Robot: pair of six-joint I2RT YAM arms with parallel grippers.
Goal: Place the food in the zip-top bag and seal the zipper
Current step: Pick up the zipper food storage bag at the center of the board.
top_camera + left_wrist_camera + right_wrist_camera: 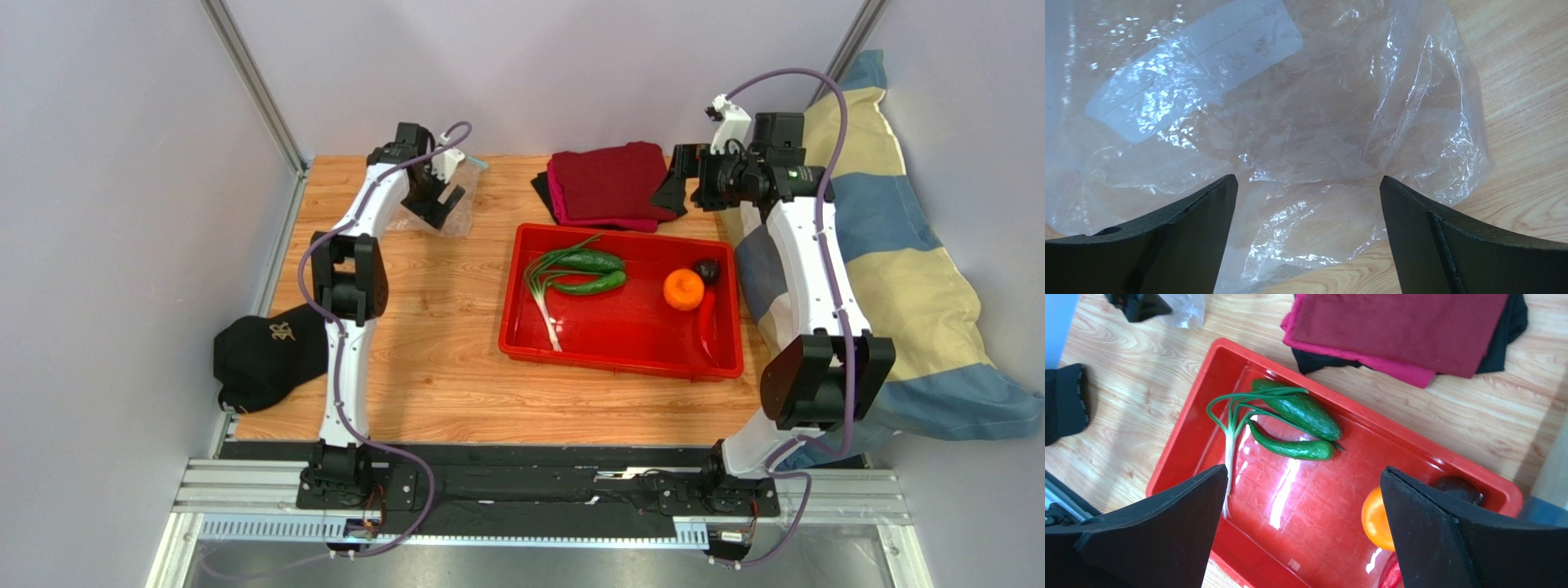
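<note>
My open left gripper moves down onto the creased film by the bag's edge (454, 212) (1309, 182) next, since a fold of the film runs between its fingers.
The clear zip-top bag (454, 202) lies crumpled on the wood at the far left; its white label patch (1198, 67) faces up. I cannot make out the zipper. My left gripper (1308, 180) is open just above the bag, jaws wide, holding nothing. The food lies in the red tray (638, 353): orange fruit (683, 288), two long green vegetables (589, 262), green onion (547, 309), red chili (708, 333), dark round piece (707, 268). My right gripper (1303, 471) is open and empty, high above the tray's far side.
A folded maroon cloth (610, 184) on a black one lies behind the tray. A black cap (264, 355) sits at the table's left edge. A striped cushion (914, 288) leans at the right. Walls close in on three sides.
</note>
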